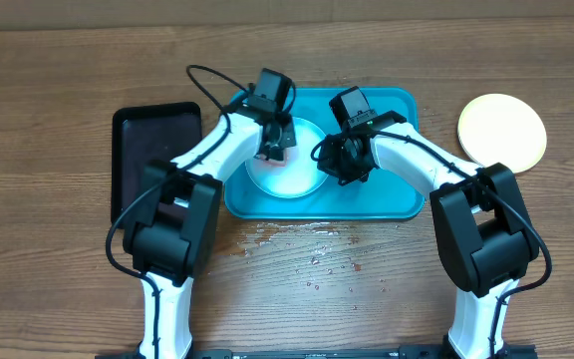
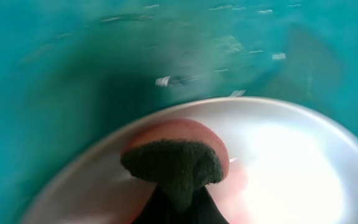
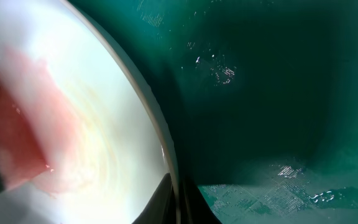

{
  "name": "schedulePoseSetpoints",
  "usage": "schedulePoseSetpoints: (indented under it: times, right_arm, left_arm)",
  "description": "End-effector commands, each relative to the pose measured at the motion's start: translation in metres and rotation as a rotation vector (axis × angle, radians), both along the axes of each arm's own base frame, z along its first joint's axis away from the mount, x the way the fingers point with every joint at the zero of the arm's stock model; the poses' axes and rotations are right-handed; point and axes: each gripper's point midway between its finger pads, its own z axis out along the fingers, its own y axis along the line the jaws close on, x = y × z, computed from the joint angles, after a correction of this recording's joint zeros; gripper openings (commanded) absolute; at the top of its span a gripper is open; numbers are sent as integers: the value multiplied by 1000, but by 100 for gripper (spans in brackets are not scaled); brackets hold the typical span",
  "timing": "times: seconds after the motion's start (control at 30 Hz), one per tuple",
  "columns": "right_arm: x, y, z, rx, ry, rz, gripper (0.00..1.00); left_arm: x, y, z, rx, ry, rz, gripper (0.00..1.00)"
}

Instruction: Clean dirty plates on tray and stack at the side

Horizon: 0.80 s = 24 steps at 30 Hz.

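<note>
I need to lift my left gripper off the plate next and move it left in the overhead view to the black tray (image 1: pixel 153 138). There I should lower it and release the sponge.
A pale plate (image 1: pixel 292 179) lies in the turquoise tray (image 1: pixel 387 194). My left gripper (image 1: pixel 272 148) is shut on a dark green sponge (image 2: pixel 173 165) and presses it onto the plate (image 2: pixel 291 162); its fingers (image 2: pixel 179 211) show at the bottom edge of the left wrist view. A pink-red smear (image 3: pixel 23 137) lies on the plate (image 3: pixel 104 93) beside the sponge. My right gripper (image 1: pixel 332 160) is shut on the plate's right rim, one finger on each side (image 3: pixel 179 205). A yellow-green rimmed plate (image 1: pixel 502 132) sits on the table at the right. A third plate is not in view.
A black tray (image 1: pixel 152 160) lies left of the turquoise tray, partly under my left arm. Water drops and small red specks (image 1: pixel 307 249) wet the wooden table in front of the tray. The tray floor (image 3: pixel 272 93) is wet.
</note>
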Motion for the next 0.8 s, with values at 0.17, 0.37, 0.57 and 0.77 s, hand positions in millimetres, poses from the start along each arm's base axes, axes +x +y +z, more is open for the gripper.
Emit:
schedulePoseSetpoints:
  times: [0.17, 0.37, 0.57, 0.77]
  right_arm:
    - [-3, -4, -8, -21, 18, 4, 4]
    - [-4, -4, -8, -21, 18, 4, 4]
    - [-4, -4, -8, -21, 19, 4, 4]
    - [-4, -4, -8, -21, 18, 4, 4]
  left_arm:
    - [-63, -37, -69, 16, 194, -153, 4]
    - [-81, -19, -73, 118, 257, -187, 4]
    - [-86, 25, -75, 236, 317, -118, 4]
    - [-81, 63, -74, 249, 357, -32, 4]
